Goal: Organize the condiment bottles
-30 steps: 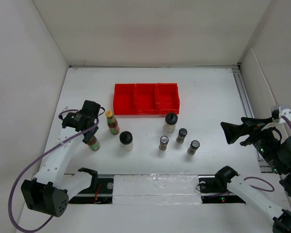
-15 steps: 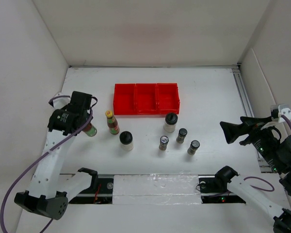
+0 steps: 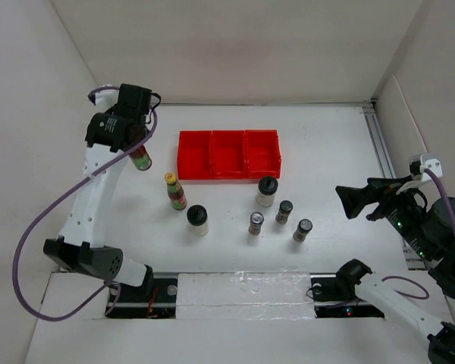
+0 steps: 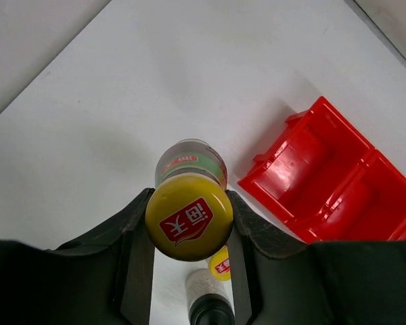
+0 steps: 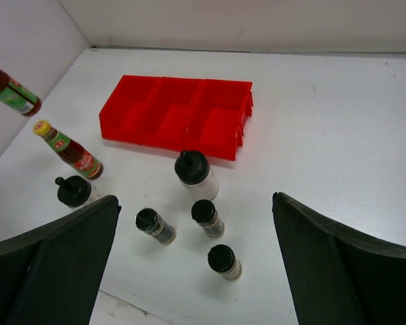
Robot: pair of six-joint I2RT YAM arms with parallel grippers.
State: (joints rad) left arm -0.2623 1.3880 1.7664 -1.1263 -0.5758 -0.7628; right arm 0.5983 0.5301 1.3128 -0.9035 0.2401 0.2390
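I should next move my left gripper to the right in the top view, then down to release the bottle's cap, because the tray's nearest section (image 3: 194,155) (image 4: 299,164) is below it that way.
My left gripper (image 3: 136,145) is shut on the cap of a tall yellow-capped bottle (image 3: 142,158) and holds it in the air, left of the red tray (image 3: 227,133). The left wrist view shows both fingers against the cap (image 4: 189,217). The second tall bottle (image 3: 175,191) stands on the table below it. Two white jars with black lids (image 3: 198,220) (image 3: 267,191) and three dark-capped shakers (image 3: 256,222) (image 3: 284,211) (image 3: 302,230) stand in front of the tray. My right gripper (image 3: 350,202) is open and empty, raised to the right of the shakers.
The red three-compartment tray (image 5: 183,80) has nothing in it. White walls close in the left, back and right sides. A metal rail (image 3: 383,148) runs along the table's right edge. The held bottle also shows in the right wrist view (image 5: 10,91).
My left arm has lifted the tall bottle off the table's front left and carried it up and back, to beside the tray's left end. My right gripper has drifted slightly left.
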